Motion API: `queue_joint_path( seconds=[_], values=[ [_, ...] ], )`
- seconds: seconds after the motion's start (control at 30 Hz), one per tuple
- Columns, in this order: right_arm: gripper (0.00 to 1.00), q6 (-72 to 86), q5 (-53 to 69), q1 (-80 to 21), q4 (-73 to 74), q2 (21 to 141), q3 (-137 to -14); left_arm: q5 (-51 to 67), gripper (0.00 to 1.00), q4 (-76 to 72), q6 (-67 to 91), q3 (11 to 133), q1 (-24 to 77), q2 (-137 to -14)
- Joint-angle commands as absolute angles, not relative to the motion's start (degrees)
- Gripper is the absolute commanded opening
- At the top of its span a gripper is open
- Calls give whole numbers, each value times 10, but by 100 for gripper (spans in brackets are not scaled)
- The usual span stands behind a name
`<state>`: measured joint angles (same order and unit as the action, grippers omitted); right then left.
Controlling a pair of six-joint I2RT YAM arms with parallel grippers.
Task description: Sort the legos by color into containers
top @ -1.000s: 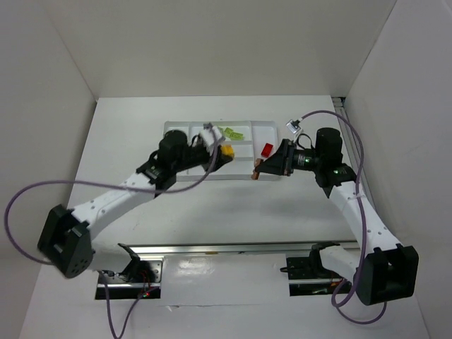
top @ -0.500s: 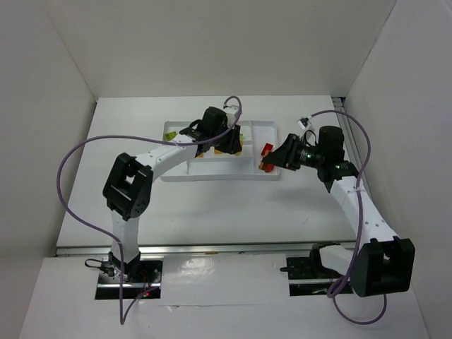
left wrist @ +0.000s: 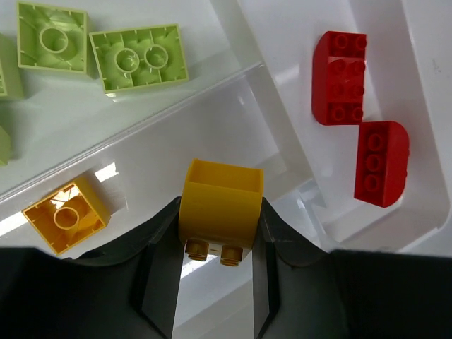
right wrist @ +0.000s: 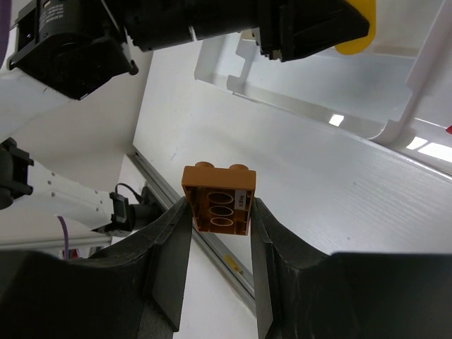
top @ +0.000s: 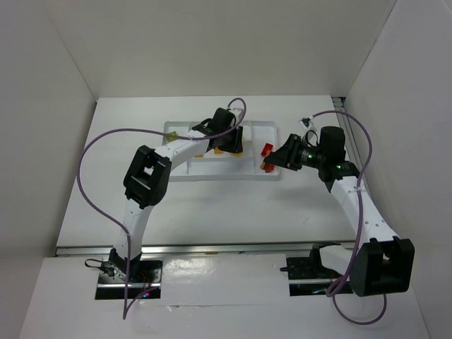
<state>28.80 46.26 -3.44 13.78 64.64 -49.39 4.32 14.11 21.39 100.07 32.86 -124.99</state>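
Note:
Next, my right gripper goes left in the top view and down over the tray's near section (right wrist: 323,85) to release the brownish-orange brick (right wrist: 217,199), since that section stands empty.
The white tray (top: 178,175) lies at mid-table. My left gripper (left wrist: 219,220) is shut on a yellow brick (left wrist: 220,201) and holds it over the tray's middle compartment, where another yellow brick (left wrist: 66,214) lies. Lime green bricks (left wrist: 138,56) lie in the compartment beyond. Two red bricks (left wrist: 340,78) lie in the right compartment. My right gripper (right wrist: 219,212) is shut on a brownish-orange brick (right wrist: 217,199), studs away from the camera, above the table by the tray's front right corner. In the top view the left gripper (top: 227,145) is over the tray and the right gripper (top: 265,165) is at its right end.
White walls close in the table at the left, the back and the right. A metal rail (top: 233,248) runs along the near edge by the arm bases. The left arm's purple cable (top: 92,152) loops above the table's left side. The left gripper (right wrist: 304,28) shows in the right wrist view.
My left arm has swung up from the tray's front left and now stretches over the tray's middle, yellow brick still held. My right gripper has shifted slightly right and up with its brick.

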Motion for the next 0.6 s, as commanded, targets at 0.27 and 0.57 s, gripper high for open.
queue_joint_path(
  seconds=[0.27, 0.57],
  values=[
    [7, 273, 466, -30, 134, 653, -490, 68, 89, 192, 223, 1056, 324, -1257],
    [7, 251, 337, -89, 145, 714, -539, -15, 100, 176, 235, 937, 284, -1090]
  ],
)
